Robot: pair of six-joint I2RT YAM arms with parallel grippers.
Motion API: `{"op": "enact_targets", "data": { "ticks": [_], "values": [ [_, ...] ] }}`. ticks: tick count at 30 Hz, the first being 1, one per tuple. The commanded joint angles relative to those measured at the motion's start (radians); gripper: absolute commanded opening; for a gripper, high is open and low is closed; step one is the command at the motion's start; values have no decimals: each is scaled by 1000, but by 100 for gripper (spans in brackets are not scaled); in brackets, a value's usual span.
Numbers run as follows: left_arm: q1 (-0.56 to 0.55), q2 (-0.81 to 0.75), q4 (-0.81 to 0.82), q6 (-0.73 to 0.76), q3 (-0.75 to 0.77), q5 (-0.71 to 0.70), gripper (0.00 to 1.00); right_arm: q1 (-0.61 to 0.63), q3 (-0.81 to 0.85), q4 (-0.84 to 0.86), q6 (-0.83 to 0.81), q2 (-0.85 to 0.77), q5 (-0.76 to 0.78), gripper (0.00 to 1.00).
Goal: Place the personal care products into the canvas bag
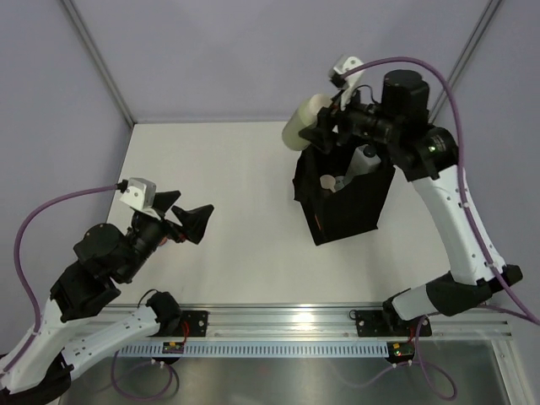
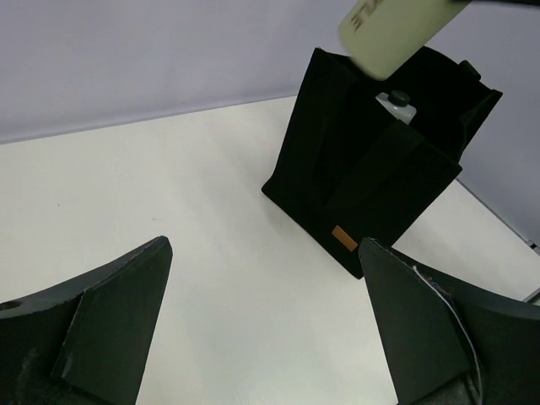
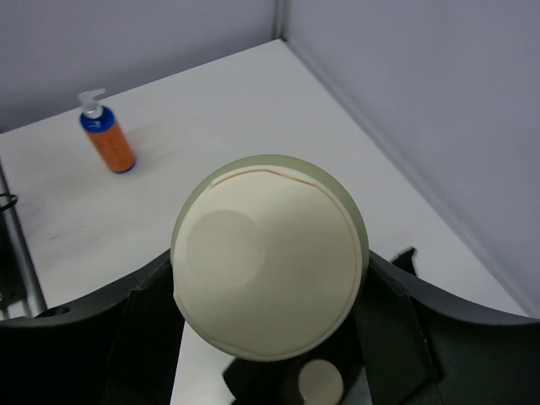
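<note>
I will next lower my right gripper into the bag's opening (image 1: 334, 162) (image 3: 287, 381) and tip the bottle's loose end down to release it, because it sticks out past the bag's rim.
The black canvas bag (image 1: 346, 202) stands open on the table at centre right, with its brown label (image 2: 342, 238) facing my left wrist camera. My right gripper (image 1: 322, 128) is shut on a pale beige bottle (image 1: 304, 122) and holds it tilted above the bag's far left rim. In the right wrist view the bottle's round end (image 3: 270, 270) fills the space between my fingers (image 3: 148, 329). Inside the bag are a white bottle with a black cap (image 2: 395, 105) and a beige cap (image 1: 328, 180). An orange bottle with a white pump top (image 3: 108, 142) stands on the table. My left gripper (image 1: 184, 216) is open and empty.
Grey walls enclose the table at the back and sides, and a corner post (image 3: 278, 21) stands behind the orange bottle. A metal rail (image 1: 337, 325) runs along the near edge. The orange bottle does not show in the top view.
</note>
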Motion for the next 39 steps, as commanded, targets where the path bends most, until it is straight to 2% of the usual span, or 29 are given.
{"op": "enact_targets", "data": {
  "ticks": [1,3,7,13,16,25,30,35,39],
  "values": [
    [1,38,62,4,-11,29,99,-129,21,84,26,-120,7,0],
    [1,48,71,10,-16,41,99,-224,-19,79,27,-155,1,0],
    [1,70,91,21,-28,62,99,-334,-110,49,-3,-183,-20,0],
    [1,76,111,27,-54,82,99,-363,-215,29,-54,-165,10,0],
    [1,74,114,28,-71,84,99,-363,-233,36,-38,-99,18,0],
    [1,54,118,4,-134,85,99,-361,-191,145,-20,97,117,0],
    [1,50,140,-9,-158,89,99,-352,-204,312,-25,169,138,0],
    [1,41,152,-19,-180,85,99,-318,-368,595,-118,179,164,0],
    [1,38,145,-13,-180,82,99,-306,-422,671,-147,228,236,0]
  ]
}}
